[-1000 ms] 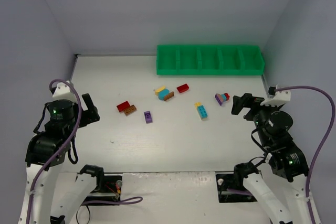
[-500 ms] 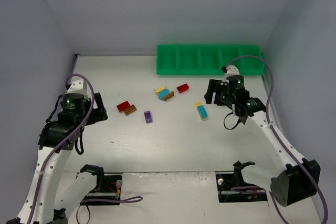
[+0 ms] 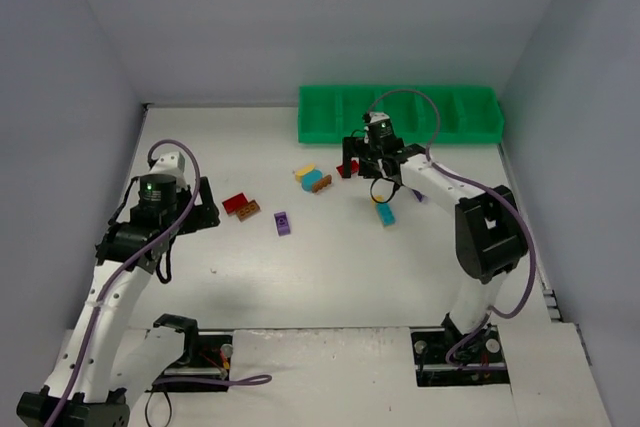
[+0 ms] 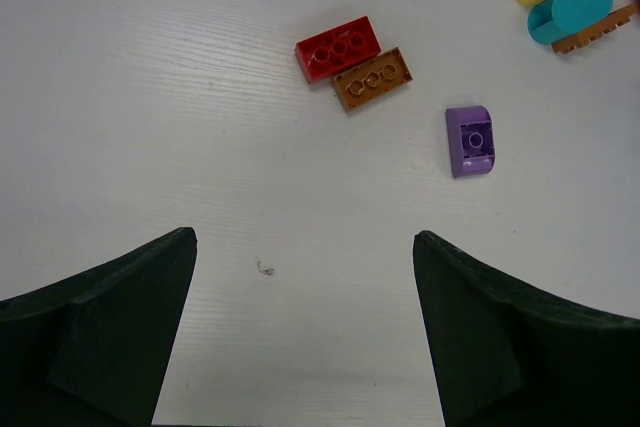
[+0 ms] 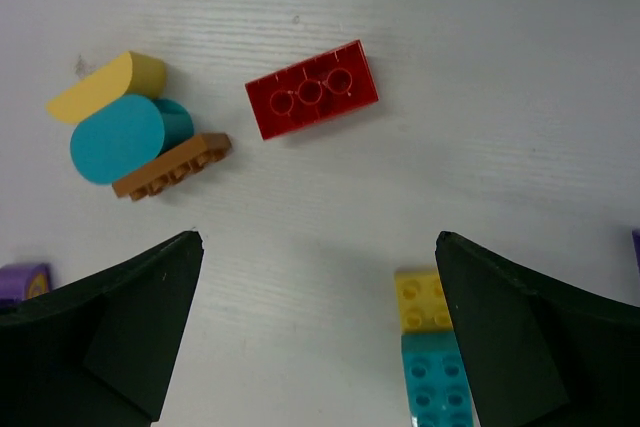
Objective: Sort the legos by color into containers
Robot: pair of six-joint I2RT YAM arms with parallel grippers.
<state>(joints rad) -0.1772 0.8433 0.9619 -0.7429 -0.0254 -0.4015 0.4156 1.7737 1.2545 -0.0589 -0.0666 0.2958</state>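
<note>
The red brick (image 5: pixel 312 89) is outward and below my right gripper, and its length runs from finger to finger. My right gripper will reach outward, turn for that reason, and go down over it next.
Loose legos lie on the white table. A red brick (image 3: pixel 348 168) (image 5: pixel 312 89) lies just ahead of my right gripper (image 3: pixel 365 169) (image 5: pixel 318 237), which hangs open and empty above the table. A yellow, teal and brown stack (image 3: pixel 312 178) (image 5: pixel 125 132) sits to its left. A yellow-and-blue brick (image 3: pixel 383 210) (image 5: pixel 432 347) lies by the right finger. My left gripper (image 3: pixel 205 209) (image 4: pixel 304 237) is open and empty. It stands short of a red and brown pair (image 3: pixel 241 206) (image 4: pixel 352 62) and a purple brick (image 3: pixel 282 223) (image 4: pixel 470 140). The green containers (image 3: pixel 400 114) line the back.
Grey walls close in the table on the left, back and right. The right arm stretches from its base at the near right across to the table's middle, with its purple cable looping over the green tray.
My right arm has swung from the right side far left and forward, to the red brick. My left arm has moved right and forward toward the red and brown pair.
</note>
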